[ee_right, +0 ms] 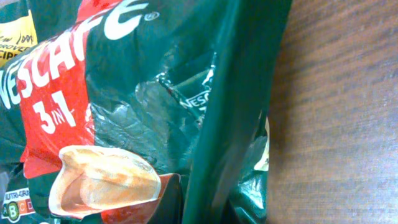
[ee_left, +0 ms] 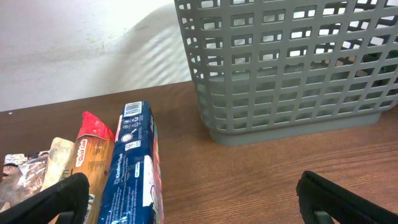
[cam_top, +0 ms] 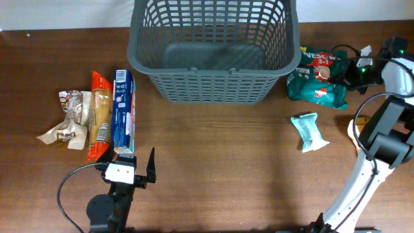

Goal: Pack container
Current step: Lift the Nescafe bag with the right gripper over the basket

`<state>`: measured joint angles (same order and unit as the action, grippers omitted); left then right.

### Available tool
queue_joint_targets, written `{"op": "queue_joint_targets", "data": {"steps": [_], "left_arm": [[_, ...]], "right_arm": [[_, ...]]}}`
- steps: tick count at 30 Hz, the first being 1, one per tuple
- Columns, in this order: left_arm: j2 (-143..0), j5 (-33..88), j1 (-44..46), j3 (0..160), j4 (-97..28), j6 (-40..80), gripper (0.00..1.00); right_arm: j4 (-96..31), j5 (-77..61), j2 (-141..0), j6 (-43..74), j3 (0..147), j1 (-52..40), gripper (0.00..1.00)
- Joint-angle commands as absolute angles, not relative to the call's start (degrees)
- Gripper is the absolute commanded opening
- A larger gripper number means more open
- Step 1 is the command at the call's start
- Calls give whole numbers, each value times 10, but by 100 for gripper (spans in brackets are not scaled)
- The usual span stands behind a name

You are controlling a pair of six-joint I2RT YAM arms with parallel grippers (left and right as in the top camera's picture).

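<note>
Next, as the basket's bottom is bare, my right gripper rises past the basket's rim, moves left in the overhead view, lowers toward the basket's bottom and releases the bag (cam_top: 317, 77).
The container (cam_top: 212, 55) is a large dark grey lattice basket at the back middle of the table, with nothing inside; its wall also shows in the left wrist view (ee_left: 292, 68). My left gripper (cam_top: 137, 169) is open and empty raised over the wood (ee_left: 196, 208), just in front of a blue packet (cam_top: 123, 110) (ee_left: 134, 168) and an orange packet (cam_top: 99, 115) (ee_left: 92, 152). My right gripper (cam_top: 348, 70) is at the right edge of a green Nescafe bag (cam_top: 317, 77), which fills the right wrist view (ee_right: 137, 112). Its fingers are partly hidden.
A crumpled beige and brown wrapper (cam_top: 68, 116) lies left of the orange packet. A small teal packet (cam_top: 309, 131) lies on the wood at front right of the basket. The right arm's white forearm (cam_top: 365, 168) is at the right edge.
</note>
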<state>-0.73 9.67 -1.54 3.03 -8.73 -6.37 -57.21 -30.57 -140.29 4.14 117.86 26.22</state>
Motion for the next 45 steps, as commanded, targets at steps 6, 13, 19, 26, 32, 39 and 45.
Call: {"op": "queue_joint_targets", "data": {"steps": [6, 13, 19, 26, 32, 39, 45], "left_arm": [[-3, 98, -13, 27, -86, -60, 99], [-3, 98, -13, 27, -86, -60, 99], [-3, 98, -13, 27, -86, -60, 99], [-3, 98, -13, 27, -86, -60, 99], [-3, 98, -13, 27, -86, -60, 99], [-3, 98, -13, 27, -86, -60, 99], [-3, 98, -13, 27, -86, -60, 99]], "right_arm": [[-604, -279, -1296, 44, 1194, 264, 4], [-606, -279, -1207, 65, 1217, 264, 4], [-606, -281, -1144, 81, 1236, 264, 4], [-605, -314, -1079, 101, 1306, 263, 4], [-606, -322, -1037, 106, 1393, 251, 4], [-604, -369, -1009, 106, 1444, 209, 4], [-596, -363, -1014, 106, 1444, 124, 4]]}}
